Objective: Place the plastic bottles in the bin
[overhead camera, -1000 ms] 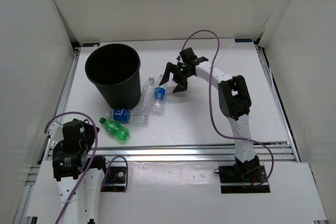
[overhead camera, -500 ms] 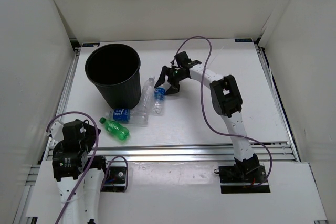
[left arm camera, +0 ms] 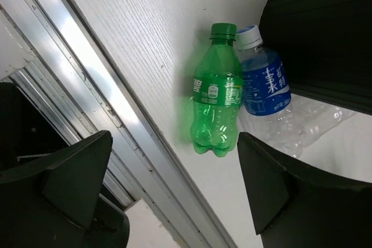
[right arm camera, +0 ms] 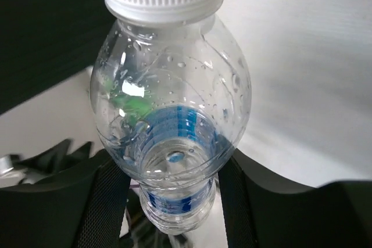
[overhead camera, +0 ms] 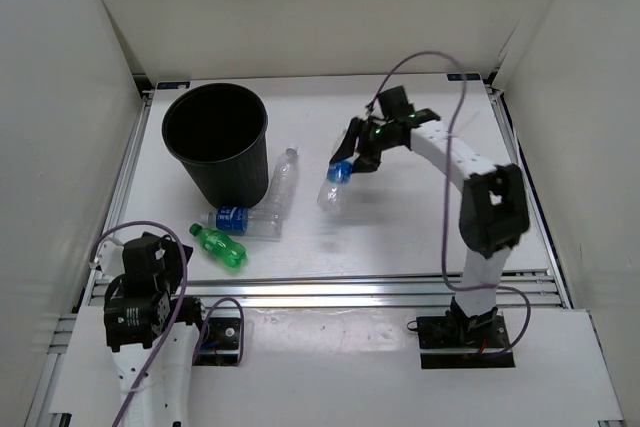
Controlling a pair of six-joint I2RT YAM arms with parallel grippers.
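My right gripper will lift the blue-labelled bottle above the bin's tall rim, cross to the left in the top view over the bin's opening (overhead camera: 214, 125) and release.
The black ribbed bin (overhead camera: 215, 137) stands at the back left. My right gripper (overhead camera: 352, 159) is shut on a clear blue-labelled bottle (overhead camera: 334, 185) and holds it above the table, right of the bin. In the right wrist view that bottle (right arm camera: 171, 114) fills the frame, white cap up, between both pads (right arm camera: 232, 201). A plain clear bottle (overhead camera: 285, 175) lies against the bin. Another blue-labelled bottle (overhead camera: 240, 219) and a green bottle (overhead camera: 220, 246) lie in front of it. My left gripper (left arm camera: 172, 161) is open, hovering near the green bottle (left arm camera: 216, 100) above the table's rail.
An aluminium rail (overhead camera: 330, 292) runs along the table's near edge. White walls (overhead camera: 60, 97) close the table on the left, back and right. The right arm's purple cable (overhead camera: 445, 207) loops above the table.
My right gripper has shut on the blue-labelled bottle by the clear one and lifted it up and to the right. The left arm has barely moved.
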